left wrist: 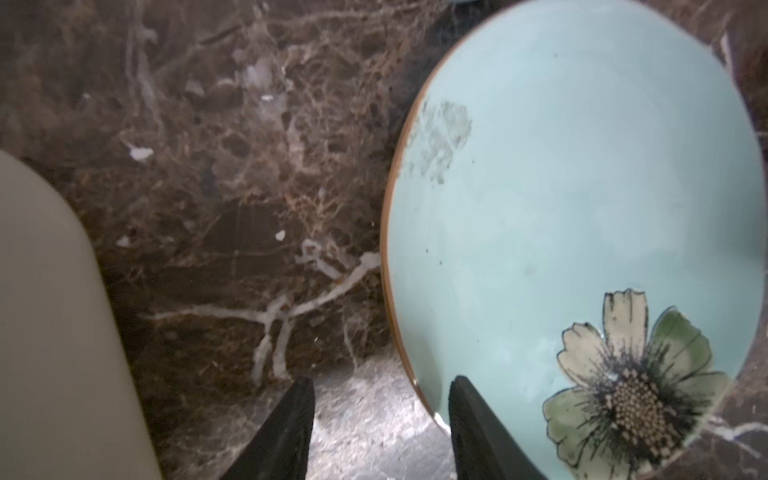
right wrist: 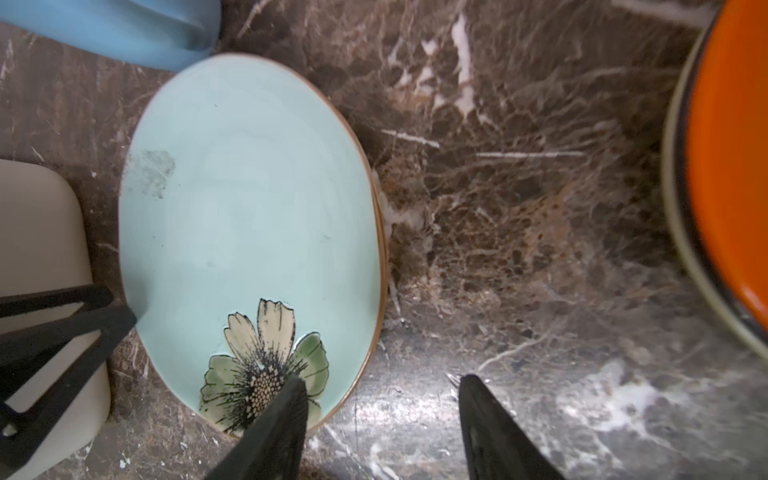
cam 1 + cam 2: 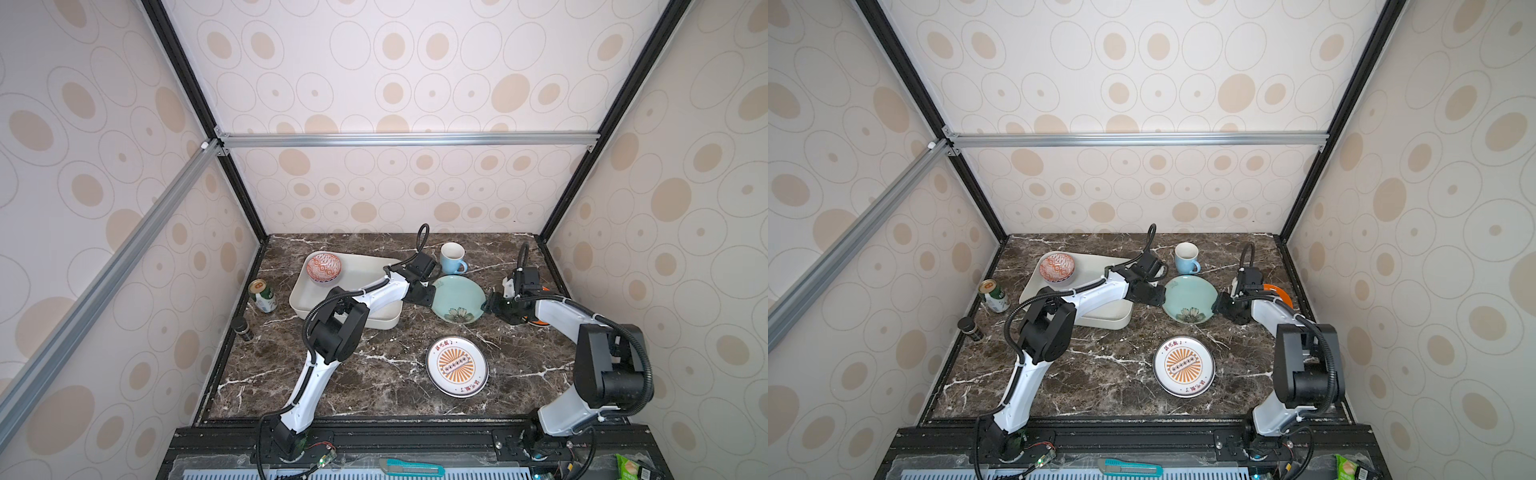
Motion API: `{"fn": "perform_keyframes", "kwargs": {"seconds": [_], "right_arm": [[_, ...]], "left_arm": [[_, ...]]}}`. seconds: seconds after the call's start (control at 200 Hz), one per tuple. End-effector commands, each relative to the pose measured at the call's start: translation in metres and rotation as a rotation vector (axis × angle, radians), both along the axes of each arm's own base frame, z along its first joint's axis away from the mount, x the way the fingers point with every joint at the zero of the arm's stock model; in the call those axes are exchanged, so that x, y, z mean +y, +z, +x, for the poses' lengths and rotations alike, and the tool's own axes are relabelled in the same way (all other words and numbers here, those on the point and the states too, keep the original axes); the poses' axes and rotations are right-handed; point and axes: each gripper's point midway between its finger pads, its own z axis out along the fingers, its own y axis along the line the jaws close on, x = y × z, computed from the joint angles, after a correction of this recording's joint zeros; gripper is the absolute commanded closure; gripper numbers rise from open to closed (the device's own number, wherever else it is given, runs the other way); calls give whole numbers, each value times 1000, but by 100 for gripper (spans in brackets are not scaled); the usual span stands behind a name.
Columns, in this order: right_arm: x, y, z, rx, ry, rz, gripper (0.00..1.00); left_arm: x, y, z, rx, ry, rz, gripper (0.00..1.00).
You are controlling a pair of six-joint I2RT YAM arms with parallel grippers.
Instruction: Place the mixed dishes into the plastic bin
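The plate's rim point(image 3: 481, 313) point(image 2: 360, 379) beside the flower lies just below the open fingers of my right gripper, so the gripper should tilt and go down onto it.
The teal floral plate point(image 3: 457, 297) point(image 3: 1190, 297) lies on the marble between my two grippers. At its left rim my left gripper point(image 3: 430, 297) point(image 1: 382, 379) is open, one finger over the plate point(image 1: 582, 187) and the other outside over the marble. My right gripper point(image 3: 487, 305) point(image 2: 382, 378) is open at the plate's right rim, with one finger over the flower on the plate point(image 2: 249, 187). The plastic bin point(image 3: 299, 299) point(image 3: 1034, 291) holds the red-white bowl point(image 3: 323, 267). The light-blue mug point(image 3: 453, 257), the orange-sunburst plate point(image 3: 456, 366) and the orange plate point(image 3: 1277, 293) point(image 2: 731, 166) stand on the table.
A green drink can point(image 3: 263, 295) and a small dark jar point(image 3: 243, 328) stand left of the bin, by the left wall. The bin's corner point(image 1: 50, 332) is close beside the left gripper. The right arm covers most of the orange plate.
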Motion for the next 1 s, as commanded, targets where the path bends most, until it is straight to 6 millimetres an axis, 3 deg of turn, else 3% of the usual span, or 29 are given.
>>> {"fn": "perform_keyframes", "kwargs": {"seconds": [0.0,0.345,0.995], "right_arm": [[11,-7,5,10,-10,98,41],[12,-21,15,25,-45,193,45],[22,-37,28,48,-59,284,59]], "left_arm": [[6,-14,9,27,36,26,50],[-2,-21,18,42,25,18,66],[-3,-48,4,115,-13,23,83]]}}
